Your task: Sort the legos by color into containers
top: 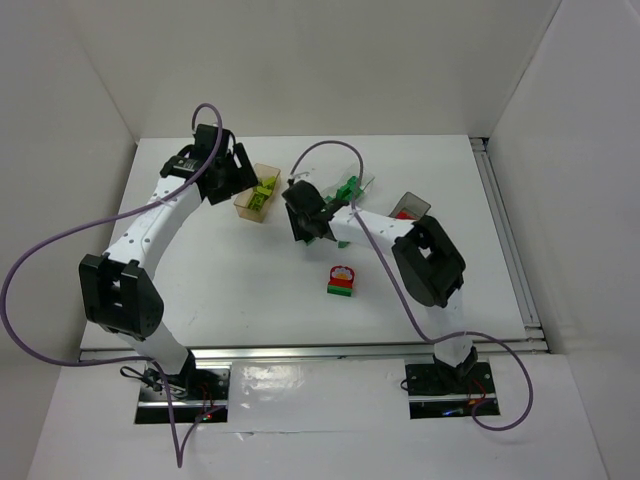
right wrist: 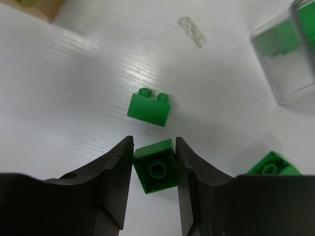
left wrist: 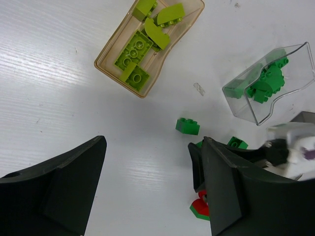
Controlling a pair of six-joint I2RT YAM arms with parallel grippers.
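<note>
My right gripper will next lift the dark green lego away from my base over the clear container (top: 350, 187) (right wrist: 294, 51), and then it will open there.
My right gripper (right wrist: 154, 143) is shut on a dark green lego (right wrist: 156, 169) whose hollow underside faces the camera, low over the table. A second green lego (right wrist: 150, 108) lies just ahead and a third (right wrist: 273, 168) to the right. The clear container (right wrist: 290, 54) holds green legos and also shows in the top view (top: 350, 190). My left gripper (left wrist: 147, 172) is open and empty, high above the table near the amber container (left wrist: 106, 61), which holds lime legos (left wrist: 135, 51). From above, the right gripper (top: 300, 200) sits between the amber container (top: 258, 192) and the clear one.
A smoky grey container (top: 408, 208) with red inside stands at the right. A red and green stack (top: 341, 280) sits on the table near the middle. The enclosure's white walls rise on the left, right and back.
</note>
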